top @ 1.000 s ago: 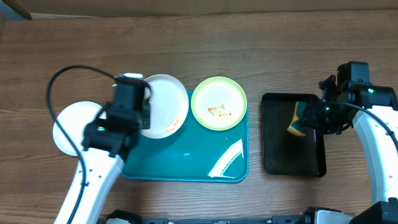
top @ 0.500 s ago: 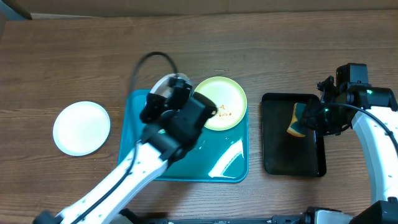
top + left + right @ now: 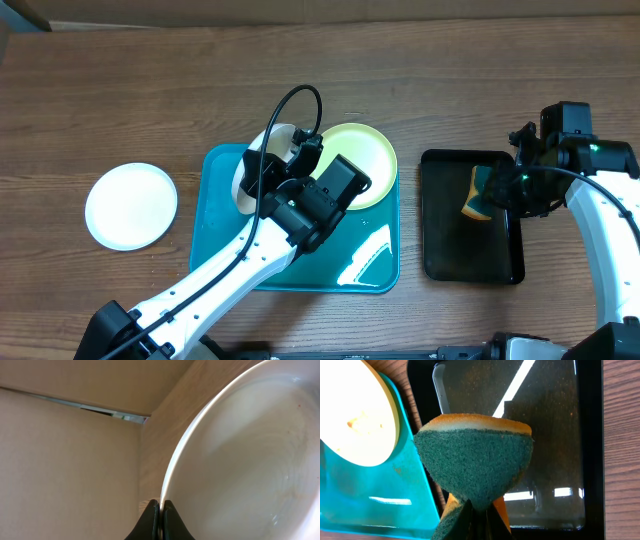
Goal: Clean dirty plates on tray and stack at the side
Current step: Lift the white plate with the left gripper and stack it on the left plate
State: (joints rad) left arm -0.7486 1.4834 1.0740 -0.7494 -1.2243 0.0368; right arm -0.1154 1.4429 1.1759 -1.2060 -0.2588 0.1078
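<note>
My left gripper should next swing its plate to the left in the overhead view, and then it should lower the plate level onto another white plate [image 3: 131, 206] on the tabletop.
My left gripper [image 3: 298, 152] is shut on the rim of a white plate [image 3: 248, 175] and holds it tilted over the back of the teal tray [image 3: 300, 270]. In the left wrist view the jaws [image 3: 161, 510] pinch that plate's edge [image 3: 250, 460]. The light green plate [image 3: 368, 160] with orange smears lies on the tray's back right, partly under my left arm. Another white plate [image 3: 131, 206] lies on the table at the left. My right gripper [image 3: 478, 195] is shut on a green-and-orange sponge [image 3: 475, 455] above the black tray [image 3: 470, 250].
The black tray [image 3: 550, 435] stands just right of the teal tray [image 3: 370, 490]; the green plate's edge [image 3: 355, 415] shows in the right wrist view. My left arm and its cable cross the teal tray diagonally. A cardboard wall runs along the table's back.
My left arm has swung right from the tray's left edge across the tray, with the white plate now tilted up in its jaws. The right arm and sponge have not moved.
</note>
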